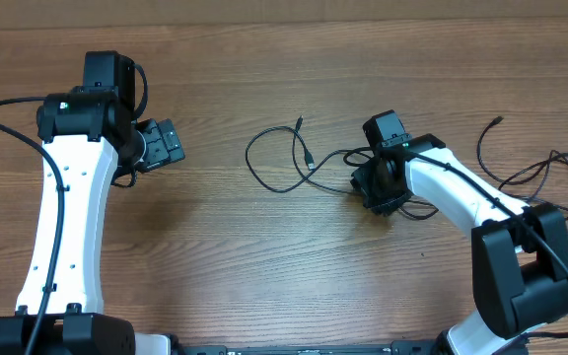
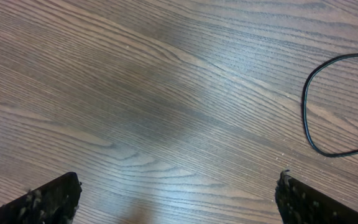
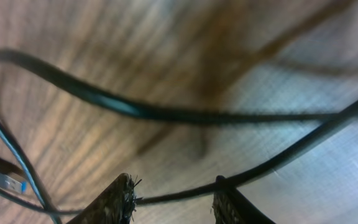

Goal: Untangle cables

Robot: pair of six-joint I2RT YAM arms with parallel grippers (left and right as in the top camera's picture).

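My right gripper has one piece of black cable point(image 3: 178, 196) crossing the gap between its fingers, so it will close on it next, staying low over the middle heap of cables.
Thin black cables point(image 1: 269, 158) loop across the table's middle, with small plugs at their ends, and more cable strands point(image 1: 545, 176) lie at the right. My right gripper point(image 1: 381, 193) is low over the middle bunch. In the right wrist view its jaws point(image 3: 174, 194) stand apart, and one cable strand point(image 3: 272, 163) runs across the gap between the fingertips, resting against the right finger point(image 3: 229, 199). A second strand point(image 3: 166, 114) arcs above, and a blue-tipped plug point(image 3: 4, 173) lies at the left. My left gripper point(image 1: 169, 144) is open over bare wood point(image 2: 178, 190), left of a cable loop point(image 2: 312, 124).
The wooden table point(image 1: 264, 276) carries only the cables. The right arm's white link point(image 1: 457, 192) lies over part of the right-hand strands. Thicker black robot cables run along both arms.
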